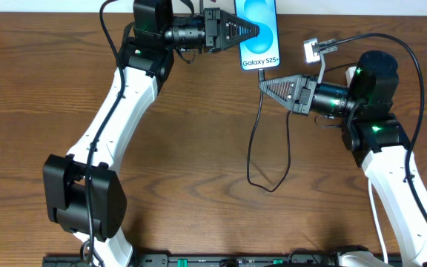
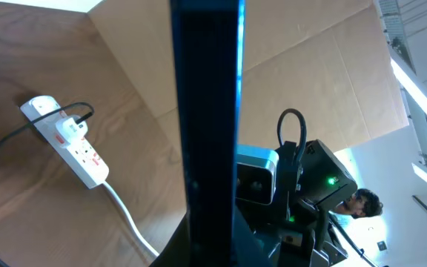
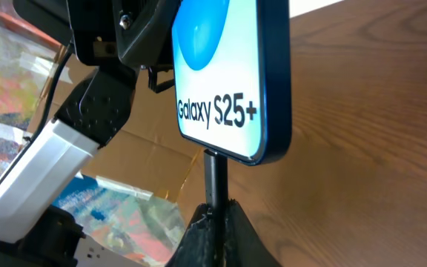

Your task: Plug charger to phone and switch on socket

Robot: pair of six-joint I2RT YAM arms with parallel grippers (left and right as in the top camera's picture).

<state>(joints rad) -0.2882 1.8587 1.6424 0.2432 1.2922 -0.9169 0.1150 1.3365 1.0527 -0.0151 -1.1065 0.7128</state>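
Note:
The tabletop is bare below my left gripper, beside the black cable's loop. My left gripper will next tilt downward, lower the phone there and let go of it.
The phone (image 1: 262, 30), light-blue screen reading "Galaxy S25+", is held above the table's far edge by my left gripper (image 1: 252, 31), which is shut on its side. In the left wrist view the phone (image 2: 206, 111) shows edge-on as a dark vertical bar. My right gripper (image 3: 215, 215) is shut on the charger connector (image 3: 215, 178), whose tip meets the bottom edge of the phone (image 3: 224, 74); how deep it sits I cannot tell. The black cable (image 1: 254, 148) hangs from it and loops on the table. The white socket (image 2: 69, 141) lies flat with a white plug in it.
A white cord (image 2: 128, 215) runs from the socket toward the near side. The socket (image 1: 316, 50) lies toward the table's right side, under my right arm (image 1: 347, 96). Brown cardboard walls (image 2: 310, 67) stand at the table's left and right sides.

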